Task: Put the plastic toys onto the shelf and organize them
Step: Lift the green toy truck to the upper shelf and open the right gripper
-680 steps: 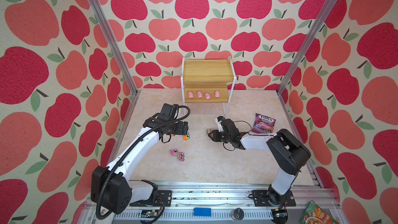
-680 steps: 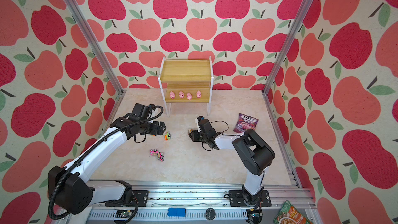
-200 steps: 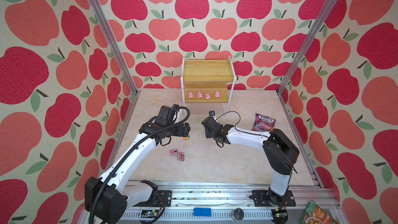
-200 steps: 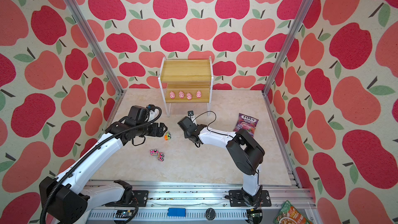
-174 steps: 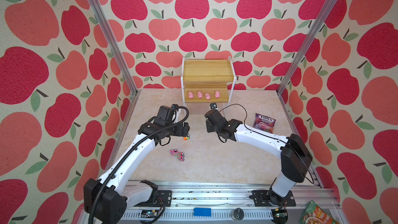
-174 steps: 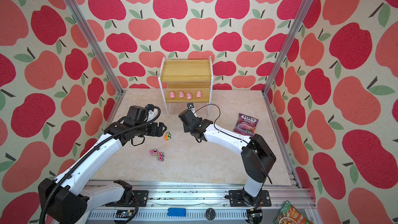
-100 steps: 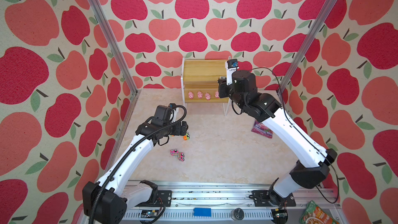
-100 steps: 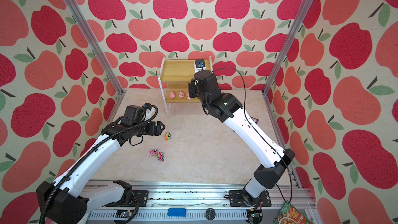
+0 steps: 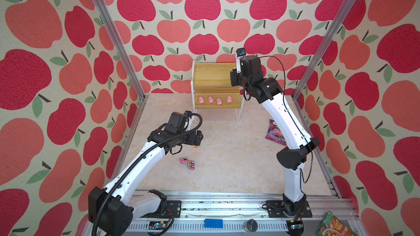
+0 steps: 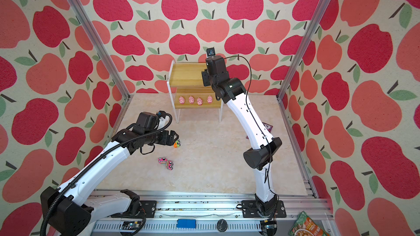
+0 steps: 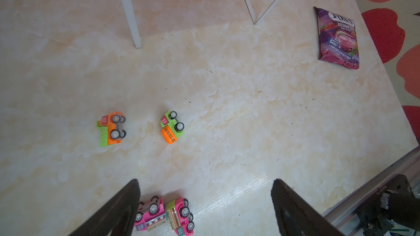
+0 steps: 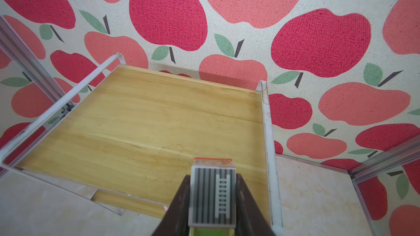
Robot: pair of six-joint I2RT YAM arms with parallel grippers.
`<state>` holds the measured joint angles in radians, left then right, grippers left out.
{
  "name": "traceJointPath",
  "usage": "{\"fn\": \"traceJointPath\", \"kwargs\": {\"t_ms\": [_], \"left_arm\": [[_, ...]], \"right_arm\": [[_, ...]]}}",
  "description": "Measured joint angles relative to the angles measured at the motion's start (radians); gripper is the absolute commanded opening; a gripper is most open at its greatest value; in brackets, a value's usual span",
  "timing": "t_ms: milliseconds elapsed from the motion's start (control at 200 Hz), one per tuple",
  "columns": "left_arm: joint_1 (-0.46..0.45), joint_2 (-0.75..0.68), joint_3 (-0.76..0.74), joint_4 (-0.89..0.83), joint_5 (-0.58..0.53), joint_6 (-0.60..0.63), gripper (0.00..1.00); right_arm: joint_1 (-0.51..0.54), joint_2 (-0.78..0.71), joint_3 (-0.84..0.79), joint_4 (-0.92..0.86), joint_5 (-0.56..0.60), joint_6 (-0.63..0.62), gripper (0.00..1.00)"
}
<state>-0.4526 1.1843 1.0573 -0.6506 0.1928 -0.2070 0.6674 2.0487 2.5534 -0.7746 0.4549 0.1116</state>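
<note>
The upper board's end (image 12: 251, 183) beside the shelf's close side bar is empty, so my right gripper will shift there next, lower and release the small truck.
The shelf (image 9: 213, 76) (image 10: 186, 73) stands at the back wall, with several pink pigs (image 9: 214, 100) in a row on its lower board. My right gripper (image 12: 212, 178) is shut on a small truck (image 12: 212, 197) with a grey striped ladder top, held over the right end of the bare upper board (image 12: 159, 119). My left gripper (image 11: 205, 181) (image 10: 173, 138) hangs open above the floor. Two pink trucks (image 11: 163, 215) (image 9: 187, 163) lie side by side near one of its fingers. Two orange-and-green trucks (image 11: 112, 129) (image 11: 172, 127) lie tipped over farther out.
A purple candy bag (image 11: 338, 37) (image 9: 275, 132) lies on the floor at the right, partly behind the right arm. The shelf's white legs (image 11: 128, 10) stand near the orange-and-green trucks. Apple-patterned walls close in three sides, and a metal rail (image 9: 227, 205) runs along the front.
My right arm has risen from the floor with the truck and swung back to the shelf's upper board. The left arm has barely moved and stays open.
</note>
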Motion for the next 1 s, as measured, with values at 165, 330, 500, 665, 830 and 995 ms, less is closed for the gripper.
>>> {"fn": "traceJointPath", "kwargs": {"t_ms": [165, 330, 500, 665, 830, 995], "left_arm": [[-0.023, -0.002, -0.021, 0.017, 0.016, 0.019, 0.93], [-0.051, -0.021, -0.033, 0.033, 0.035, 0.031, 0.93], [-0.065, -0.049, -0.046, 0.058, 0.053, 0.047, 0.93], [-0.066, -0.072, -0.064, 0.077, 0.067, 0.054, 0.93], [-0.067, -0.080, -0.071, 0.093, 0.070, 0.068, 0.93], [-0.067, -0.080, -0.072, 0.102, 0.070, 0.068, 0.93]], "right_arm": [[-0.050, 0.018, 0.035, -0.030, -0.022, 0.001, 0.24], [-0.076, 0.027, 0.050, -0.029, -0.041, 0.009, 0.24], [-0.084, 0.066, 0.052, -0.027, -0.072, 0.026, 0.25], [-0.093, 0.111, 0.053, -0.028, -0.092, 0.045, 0.25], [-0.101, 0.126, 0.063, -0.020, -0.100, 0.058, 0.27], [-0.108, 0.133, 0.069, -0.012, -0.103, 0.066, 0.31]]}}
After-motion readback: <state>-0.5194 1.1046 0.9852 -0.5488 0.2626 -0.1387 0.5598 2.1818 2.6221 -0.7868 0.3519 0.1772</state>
